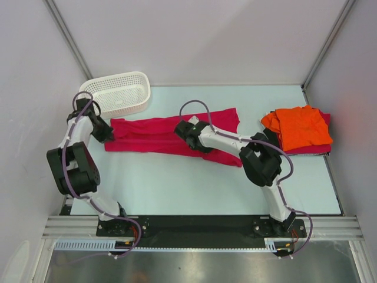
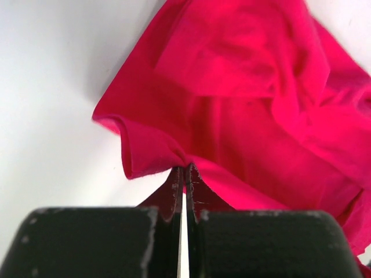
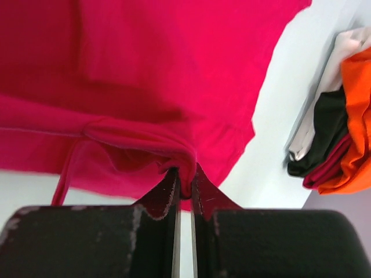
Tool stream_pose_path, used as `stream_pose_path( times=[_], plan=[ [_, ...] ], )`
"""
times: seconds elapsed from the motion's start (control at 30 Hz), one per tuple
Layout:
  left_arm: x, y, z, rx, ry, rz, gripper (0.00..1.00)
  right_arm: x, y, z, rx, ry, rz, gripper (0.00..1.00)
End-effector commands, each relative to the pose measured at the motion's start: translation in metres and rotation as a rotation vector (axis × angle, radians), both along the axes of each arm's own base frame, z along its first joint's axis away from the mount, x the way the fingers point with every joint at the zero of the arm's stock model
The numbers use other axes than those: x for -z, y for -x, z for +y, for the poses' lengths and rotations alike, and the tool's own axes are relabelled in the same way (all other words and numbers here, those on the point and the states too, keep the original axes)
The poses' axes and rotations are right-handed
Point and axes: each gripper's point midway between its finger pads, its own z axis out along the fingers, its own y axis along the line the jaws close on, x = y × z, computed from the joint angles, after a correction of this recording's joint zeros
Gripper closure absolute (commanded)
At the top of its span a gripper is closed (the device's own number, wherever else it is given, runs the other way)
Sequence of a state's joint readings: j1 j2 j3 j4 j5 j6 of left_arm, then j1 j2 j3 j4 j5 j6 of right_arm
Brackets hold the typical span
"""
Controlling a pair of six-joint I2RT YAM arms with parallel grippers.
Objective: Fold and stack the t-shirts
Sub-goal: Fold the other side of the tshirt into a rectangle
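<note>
The flat crimson cloth lies below and outward of my right gripper, so next my right gripper will move down and slightly outward to release the fold onto that cloth.
A crimson t-shirt (image 1: 154, 137) lies stretched out in a long band across the middle of the table. My left gripper (image 1: 108, 131) is shut on its left end; in the left wrist view the cloth (image 2: 243, 104) bunches at the fingertips (image 2: 184, 169). My right gripper (image 1: 186, 133) is shut on a fold of the same shirt near its middle; the right wrist view shows the cloth (image 3: 145, 75) pinched between the tips (image 3: 185, 172). A folded orange t-shirt (image 1: 301, 127) lies on top of a stack at the right, with a crimson one (image 1: 317, 148) under it.
A white mesh basket (image 1: 119, 92) stands at the back left, just behind the left arm. The stack at the right (image 3: 342, 145) also holds black and pale cloth layers. Grey walls close in the table on three sides.
</note>
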State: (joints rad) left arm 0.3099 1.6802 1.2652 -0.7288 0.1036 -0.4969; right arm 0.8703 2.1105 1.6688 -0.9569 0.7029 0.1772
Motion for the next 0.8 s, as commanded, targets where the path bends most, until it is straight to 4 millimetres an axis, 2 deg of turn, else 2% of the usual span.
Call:
stream_pose_path(
  times=[0.0, 0.1, 0.17, 0.2, 0.23, 0.27, 0.3, 0.43, 0.6, 0.63, 0.7, 0.77],
  plan=[
    [-0.008, -0.022, 0.008, -0.016, -0.043, -0.016, 1.00, -0.008, -0.033, -0.004, 0.013, 0.039, -0.059, 0.93],
    [0.008, -0.026, 0.012, -0.020, -0.050, 0.034, 0.98, 0.001, -0.045, 0.002, 0.012, 0.051, -0.056, 0.93],
    [0.019, -0.028, 0.014, -0.022, -0.048, 0.069, 0.69, 0.006, -0.052, 0.007, 0.006, 0.060, -0.060, 0.93],
    [0.023, -0.027, 0.014, -0.024, -0.047, 0.086, 0.53, 0.008, -0.055, 0.009, 0.006, 0.062, -0.059, 0.92],
    [0.025, -0.026, 0.015, -0.032, -0.050, 0.102, 0.31, 0.009, -0.057, 0.010, 0.006, 0.062, -0.060, 0.92],
    [0.025, -0.028, 0.016, -0.036, -0.056, 0.106, 0.20, 0.013, -0.060, 0.012, 0.005, 0.067, -0.058, 0.92],
    [0.027, -0.026, 0.021, -0.051, -0.080, 0.125, 0.01, 0.014, -0.063, 0.013, 0.005, 0.072, -0.060, 0.91],
    [0.016, -0.034, 0.020, -0.050, -0.086, 0.092, 0.00, 0.017, -0.073, 0.007, 0.033, 0.092, -0.087, 0.90],
    [-0.009, -0.043, 0.009, -0.011, -0.107, 0.026, 0.00, -0.002, -0.090, -0.011, 0.114, 0.127, -0.192, 0.88],
    [-0.013, -0.044, 0.007, -0.003, -0.114, 0.018, 0.00, -0.007, -0.092, -0.015, 0.127, 0.132, -0.207, 0.81],
    [-0.018, -0.044, 0.005, 0.006, -0.126, 0.007, 0.00, -0.020, -0.093, -0.022, 0.160, 0.130, -0.249, 0.78],
    [-0.021, -0.044, 0.004, 0.020, -0.136, 0.003, 0.01, -0.042, -0.088, -0.025, 0.172, 0.085, -0.283, 0.66]
  ],
)
